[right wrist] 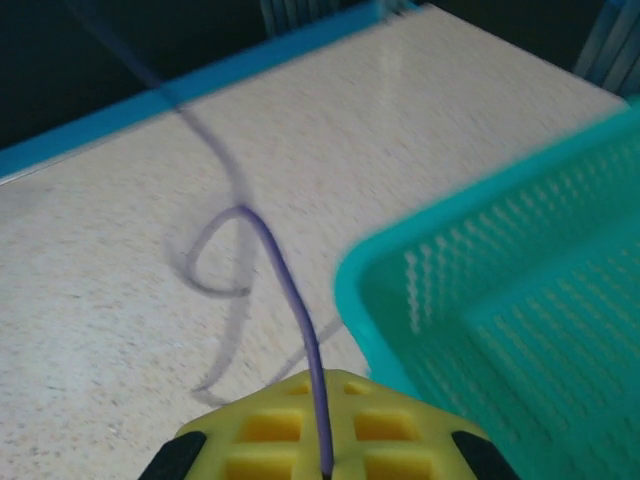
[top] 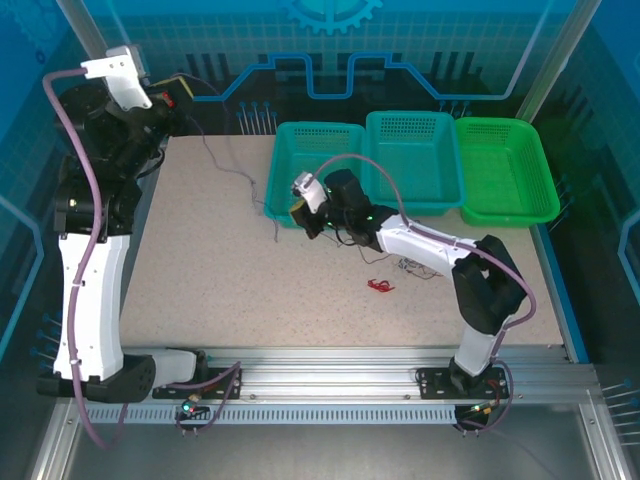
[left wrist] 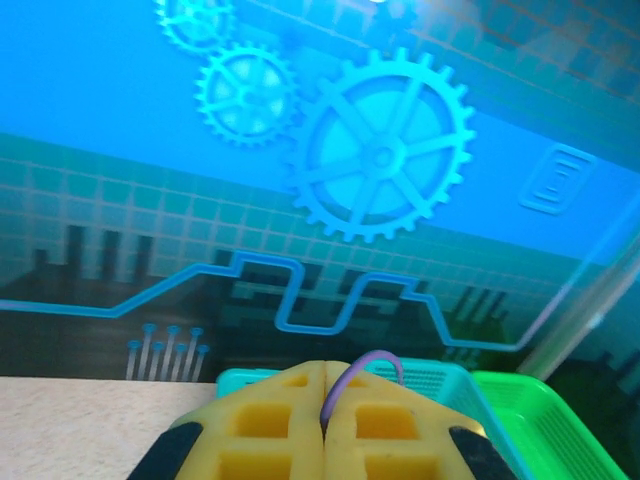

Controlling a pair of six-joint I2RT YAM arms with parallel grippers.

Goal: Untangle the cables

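My left gripper carries the purple cable across and down over the nearest teal basket next and lets go of it there.
One thin purple cable is held in each of my two grippers. My left gripper is raised at the far left corner, its yellow fingers shut on that cable, which arcs out from between them. My right gripper hovers by the front left corner of the teal basket and is shut on another cable, which rises from its gripper tips and curls over to a loose end close by. A small tangle of thin cables and a red wire lie under my right forearm.
Three baskets line the back right: two teal ones and a green one. The nearest teal basket's rim sits close to the right of my right gripper. Open tabletop spreads to the left and front.
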